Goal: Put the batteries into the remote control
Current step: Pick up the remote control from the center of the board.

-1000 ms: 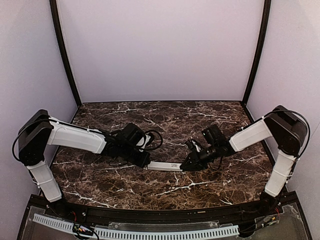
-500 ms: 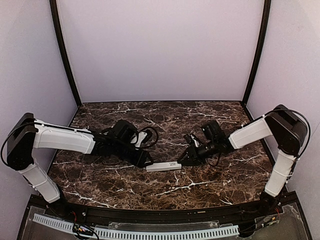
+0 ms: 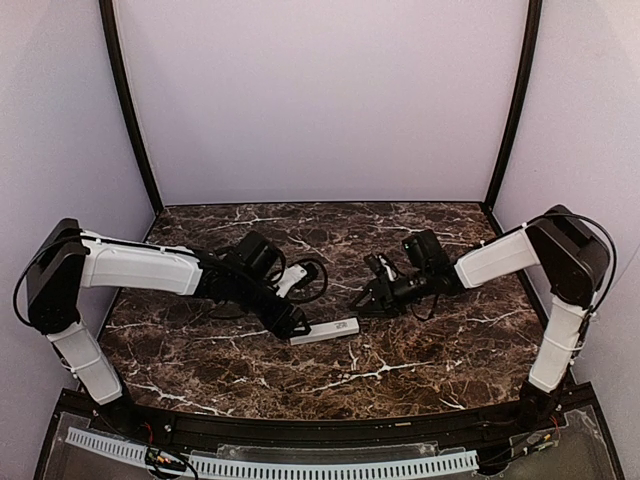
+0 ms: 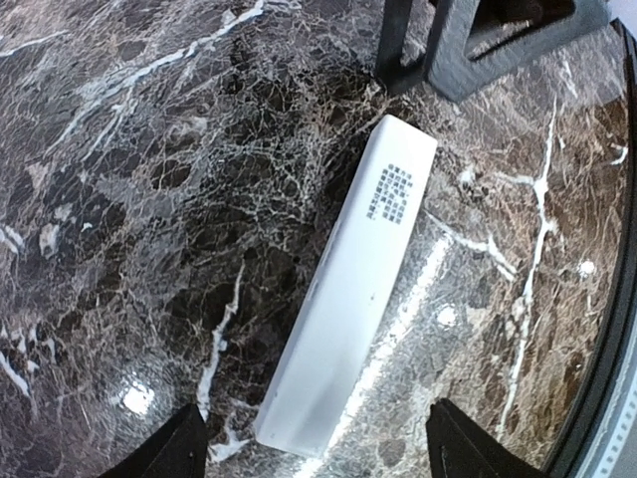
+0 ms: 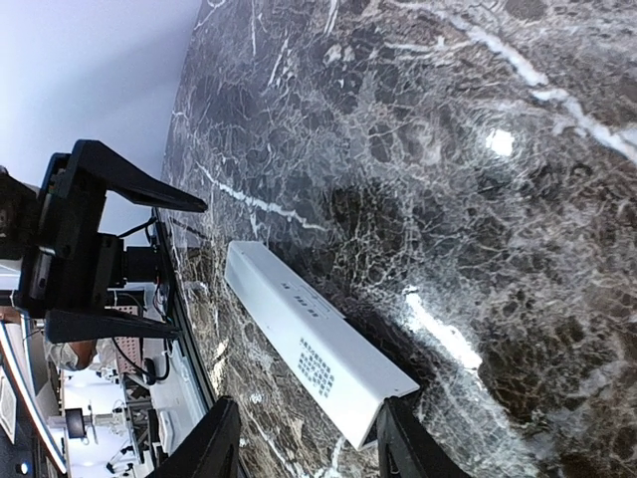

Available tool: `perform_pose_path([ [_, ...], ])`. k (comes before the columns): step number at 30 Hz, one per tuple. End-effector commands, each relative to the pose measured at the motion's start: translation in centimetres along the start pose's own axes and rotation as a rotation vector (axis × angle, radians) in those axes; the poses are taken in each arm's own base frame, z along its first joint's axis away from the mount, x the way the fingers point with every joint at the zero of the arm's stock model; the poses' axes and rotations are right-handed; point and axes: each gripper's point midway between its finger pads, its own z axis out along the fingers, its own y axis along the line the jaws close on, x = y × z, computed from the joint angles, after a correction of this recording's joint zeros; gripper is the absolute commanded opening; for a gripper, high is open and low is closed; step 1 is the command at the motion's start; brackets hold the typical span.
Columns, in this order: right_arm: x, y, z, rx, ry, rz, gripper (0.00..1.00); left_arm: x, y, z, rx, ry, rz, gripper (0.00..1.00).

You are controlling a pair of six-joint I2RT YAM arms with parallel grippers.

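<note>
I will next move my left gripper down onto the remote control's unprinted end, which is still beyond my fingers, and then close on the remote control's long sides.
The remote control (image 3: 326,330) is a slim white bar lying flat on the marble table (image 3: 420,360), its back side up with a small dark printed patch. My left gripper (image 3: 291,326) is open at its left end. In the left wrist view the remote control (image 4: 348,289) lies between and beyond the widely spread fingertips (image 4: 184,450), touching neither. My right gripper (image 3: 362,300) hovers just past the right end. Its jaws stand apart on either side of the remote control (image 5: 311,344) end, so my right gripper (image 5: 309,443) is open. The batteries are out of view.
Black frame posts (image 3: 130,110) and lilac walls close in the table on three sides. A looped black cable (image 3: 308,272) hangs by the left wrist. The rail along the near edge (image 3: 300,465) runs below both arm bases.
Both grippers have opened and let go of the remote, which now lies on the table, slightly turned. The right gripper has drawn back towards the far side.
</note>
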Motion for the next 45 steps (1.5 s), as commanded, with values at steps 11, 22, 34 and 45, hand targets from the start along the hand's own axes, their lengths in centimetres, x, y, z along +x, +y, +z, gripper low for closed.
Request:
perform_pose_path([
  [11,-2.9,2.0,-6.5,-0.03,-0.178,-0.124,0.65,2.1,-0.3,3.2,-0.058,0.243,0.226,0.7],
  [22,-2.7,2.6,-8.3,-0.044,-0.216,-0.176,0.65,2.4,0.1,4.5,-0.067,0.271,0.235,0.5],
  [34,-2.5,5.4,-10.7,-0.114,-0.28,-0.287,0.64,0.2,-1.7,4.0,0.011,0.204,0.189,0.25],
  [45,-1.8,8.6,-12.6,-0.211,-0.352,-0.403,0.64,-7.0,-5.5,-1.4,0.167,-0.124,0.148,0.19],
])
